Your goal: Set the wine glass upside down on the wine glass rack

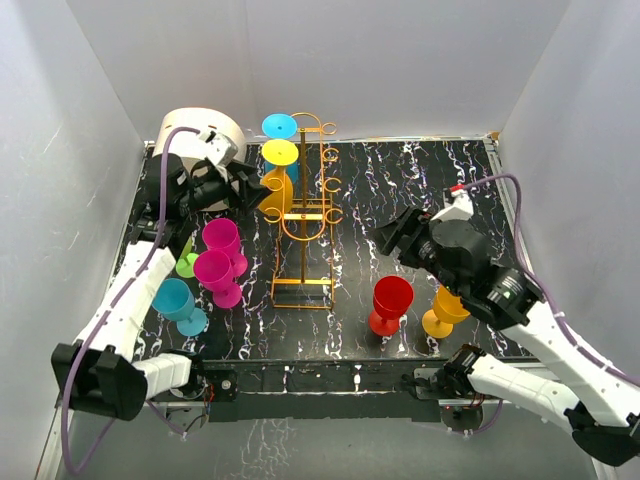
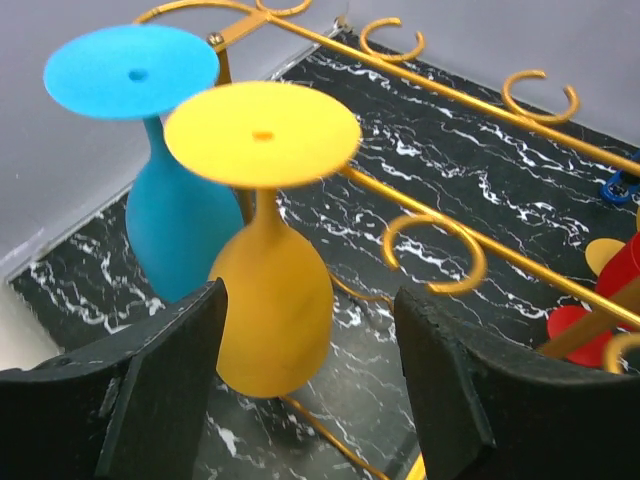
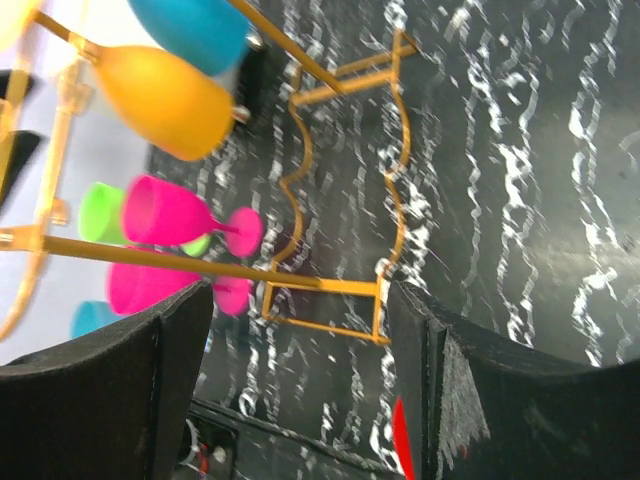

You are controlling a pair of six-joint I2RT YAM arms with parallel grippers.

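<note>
My right gripper tilts downward next, then moves back and down onto the red glass's rim on the side by the orange-yellow glass, since the red glass stands upright.
The golden wire wine glass rack (image 1: pixel 305 215) stands at the table's middle back. A yellow wine glass (image 1: pixel 278 185) hangs on it upside down, foot up, beside a blue one (image 1: pixel 280 127) hung the same way. In the left wrist view the yellow glass (image 2: pixel 270 300) and the blue glass (image 2: pixel 180 220) hang just ahead of my fingers. My left gripper (image 2: pixel 310 390) is open and holds nothing, and the yellow bowl is close to its left finger (image 2: pixel 150 390). My right gripper (image 3: pixel 300 370) is open and empty, hovering right of the rack (image 3: pixel 340 290).
Two magenta glasses (image 1: pixel 218 258), a green one (image 1: pixel 187 262) and a cyan one (image 1: pixel 178 303) stand left of the rack. A red glass (image 1: pixel 390 300) and an orange-yellow glass (image 1: pixel 445 308) stand at the front right. A cream cylinder (image 1: pixel 195 130) sits at the back left.
</note>
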